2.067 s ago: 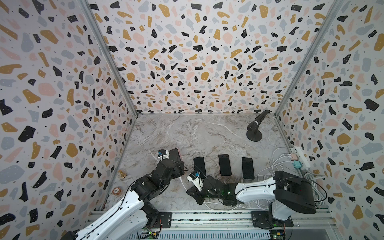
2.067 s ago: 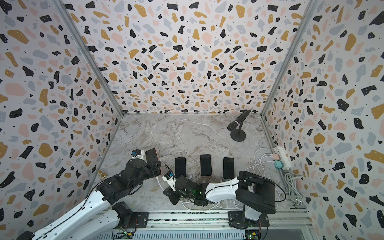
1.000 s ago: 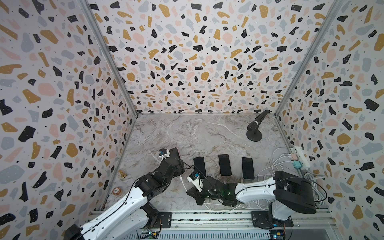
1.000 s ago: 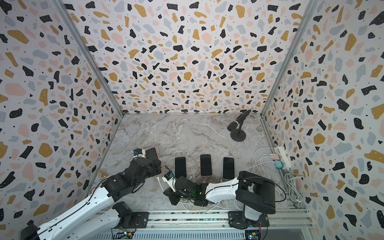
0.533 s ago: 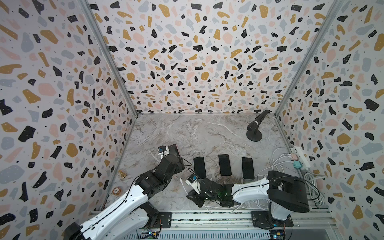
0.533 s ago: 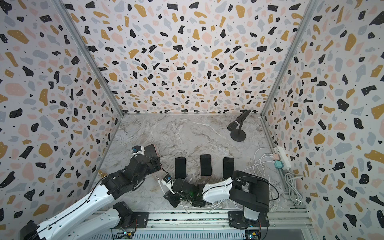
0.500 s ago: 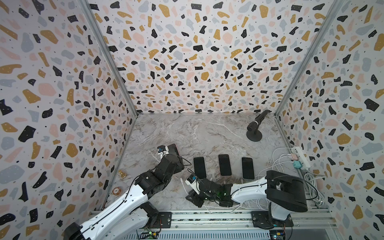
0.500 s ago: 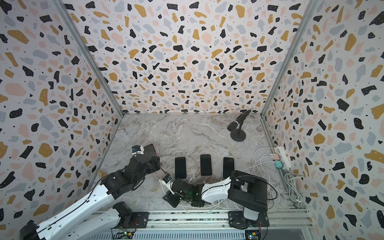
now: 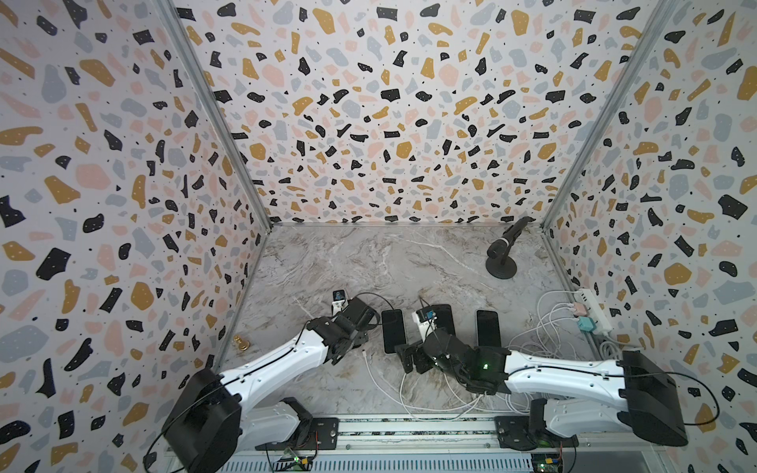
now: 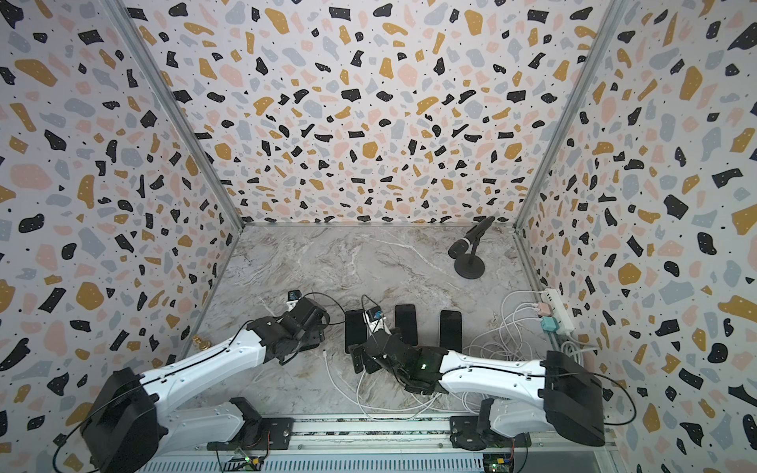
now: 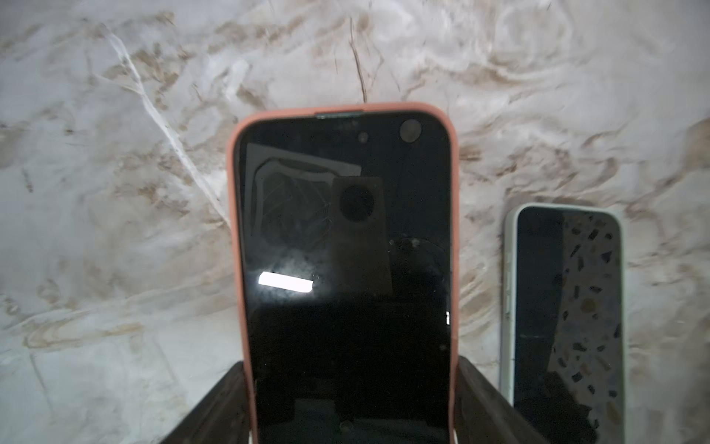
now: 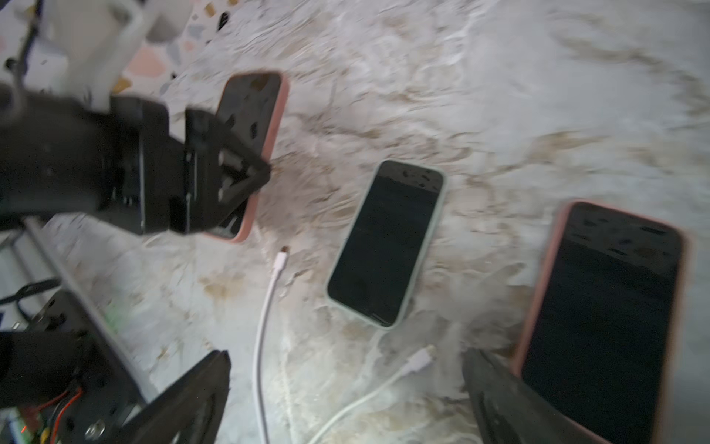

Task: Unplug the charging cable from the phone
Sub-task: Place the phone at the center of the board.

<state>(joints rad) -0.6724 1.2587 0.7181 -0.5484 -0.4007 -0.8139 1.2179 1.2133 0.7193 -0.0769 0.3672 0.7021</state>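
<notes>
My left gripper lowers the pink phone onto the marble below next, beside the mint-cased phone, and releases it, since its cable lies loose.
My left gripper (image 11: 351, 367) is shut on the lower end of a phone (image 11: 345, 230) in a pink case, whose dark screen faces up just over the marble. In both top views the left gripper (image 9: 356, 325) (image 10: 305, 323) covers most of that phone. A white charging cable (image 12: 265, 307) lies loose on the table, its plug tip (image 12: 283, 251) a short way off the phone's end. My right gripper (image 12: 347, 357) (image 9: 411, 358) hangs open over a second loose white plug (image 12: 420, 355) and holds nothing.
A mint-cased phone (image 12: 384, 246) (image 9: 393, 336) and two more phones (image 9: 444, 323) (image 9: 487, 327) lie in a row. White cables (image 9: 450, 403) coil near the front rail. A power strip (image 9: 592, 309) sits by the right wall, a microphone stand (image 9: 502, 266) at the back right.
My right gripper has opened from shut and shifted to the right, and the white cable end now lies free on the table. The left gripper still holds the pink-cased phone.
</notes>
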